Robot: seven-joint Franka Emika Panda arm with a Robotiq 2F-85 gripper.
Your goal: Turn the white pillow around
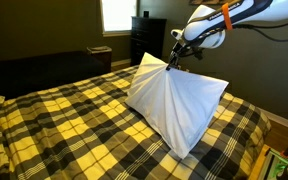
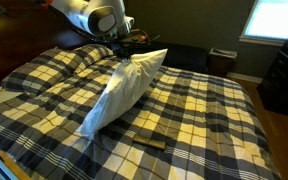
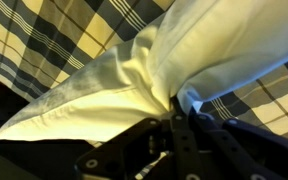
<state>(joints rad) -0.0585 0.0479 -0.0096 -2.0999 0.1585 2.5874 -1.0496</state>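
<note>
I will move my gripper up and outward over the open bedspread (image 2: 168, 98) toward the dresser next, then let go of the fold, because the pillow's lower corner still trails on the bed.
The white pillow (image 1: 179, 100) is lifted by its top edge above the yellow-and-black plaid bed (image 1: 74, 125), with its lower corner still resting on the bedspread. It shows in both exterior views (image 2: 124, 90) and fills the wrist view (image 3: 134, 75). My gripper (image 1: 173, 60) is shut on the pillow's bunched upper edge, and the fabric hangs in folds from the pinch. In an exterior view the gripper (image 2: 130, 57) sits at the pillow's top. In the wrist view the fingers (image 3: 174, 105) clamp the gathered cloth.
A plaid-covered pillow (image 2: 74, 58) lies at the head of the bed. A dark dresser (image 1: 147, 40) stands beside a bright window (image 1: 117, 14). A small flat brown object (image 2: 150, 140) lies on the bedspread. The wood floor (image 1: 279, 130) shows past the bed's edge.
</note>
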